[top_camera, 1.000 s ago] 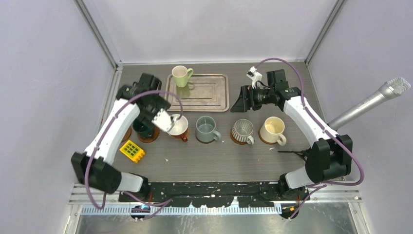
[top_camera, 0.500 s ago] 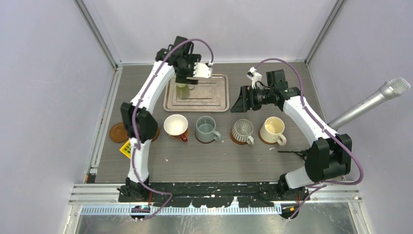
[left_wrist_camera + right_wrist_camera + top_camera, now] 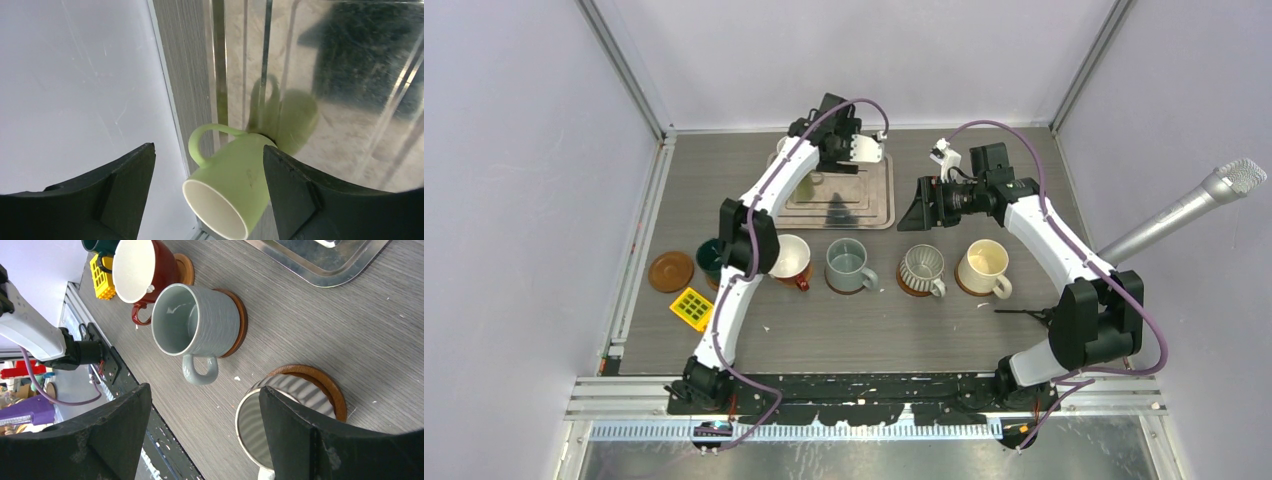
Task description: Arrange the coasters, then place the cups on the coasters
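Next, the left gripper turns and moves to the left in the top view onto the pale green cup's handle [image 3: 194, 141], which sticks out at an angle ahead of the open fingers.
A pale green cup [image 3: 235, 185] stands on the silver tray's [image 3: 864, 205] back left corner. My left gripper [image 3: 210, 200] is open short of it, the cup still beyond the fingertips. In the top view the left arm hides most of this cup. Along the table's middle, the red-and-white [image 3: 789, 258], grey-blue [image 3: 848, 265], ribbed [image 3: 921, 268] and cream [image 3: 984, 265] cups sit on brown coasters. A dark green cup [image 3: 711, 255] is at the row's left end. One coaster [image 3: 671, 271] lies bare further left. My right gripper [image 3: 911, 208] hovers open above the table, holding nothing.
A small yellow grid block [image 3: 695, 308] lies in front of the bare coaster. A silver microphone [image 3: 1184, 210] pokes in from the right wall. The left arm's elbow [image 3: 749, 235] hangs over the row between the dark green and red cups.
My left arm has swung from the dark green cup in the row back to the tray, and its open jaws now point towards the pale green cup. The right arm has stayed still.
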Tool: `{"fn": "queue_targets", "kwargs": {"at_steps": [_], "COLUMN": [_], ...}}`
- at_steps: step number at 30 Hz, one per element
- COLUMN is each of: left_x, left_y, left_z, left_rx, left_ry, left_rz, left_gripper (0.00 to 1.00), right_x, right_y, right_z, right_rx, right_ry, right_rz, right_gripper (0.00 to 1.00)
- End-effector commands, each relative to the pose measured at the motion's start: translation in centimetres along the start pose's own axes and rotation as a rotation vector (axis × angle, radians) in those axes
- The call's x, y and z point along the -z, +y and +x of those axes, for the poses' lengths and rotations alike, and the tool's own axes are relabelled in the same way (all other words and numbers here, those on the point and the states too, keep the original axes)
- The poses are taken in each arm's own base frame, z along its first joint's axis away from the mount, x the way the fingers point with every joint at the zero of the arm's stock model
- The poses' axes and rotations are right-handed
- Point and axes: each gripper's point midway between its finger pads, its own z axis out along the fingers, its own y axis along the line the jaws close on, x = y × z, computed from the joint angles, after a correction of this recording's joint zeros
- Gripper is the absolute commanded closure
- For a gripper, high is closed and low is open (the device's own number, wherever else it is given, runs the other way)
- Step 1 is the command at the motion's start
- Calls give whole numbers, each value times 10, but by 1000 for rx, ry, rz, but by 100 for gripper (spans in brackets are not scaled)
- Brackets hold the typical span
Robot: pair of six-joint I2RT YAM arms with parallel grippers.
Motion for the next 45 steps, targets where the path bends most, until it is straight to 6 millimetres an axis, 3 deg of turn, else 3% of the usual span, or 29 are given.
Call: {"fn": "queue_targets", "kwargs": {"at_steps": [1, 8, 15, 20, 25, 35, 45], "left_x": [0, -17, -30, -35, -37, -19, 1], "left_y": [36, 32, 34, 38, 29, -7, -23], "left_z": [2, 10, 34, 52, 56, 50, 48], "left_rx": [-43, -59, -76, -78, -75, -53, -47], "left_ry": [30, 43, 104, 135, 133, 85, 82], "left_rz": [-135, -119, -134, -142, -105, 60, 136], "left_gripper": [19, 18, 15, 15, 15, 23, 43], "right_x": [1, 1, 1, 1, 1, 0, 0], "right_y": [3, 2, 1, 1, -1, -1, -3], "right_z": [-3, -2, -2, -2, -2, -2, -3], "right_rx": [6, 3, -2, -1, -6, -12, -16], "right_ry": [-4, -2, 0, -2, 0, 0, -2], "right_rz": [-19, -18, -19, -17, -14, -15, -11], "right_gripper": [17, 17, 17, 17, 17, 17, 17]}}
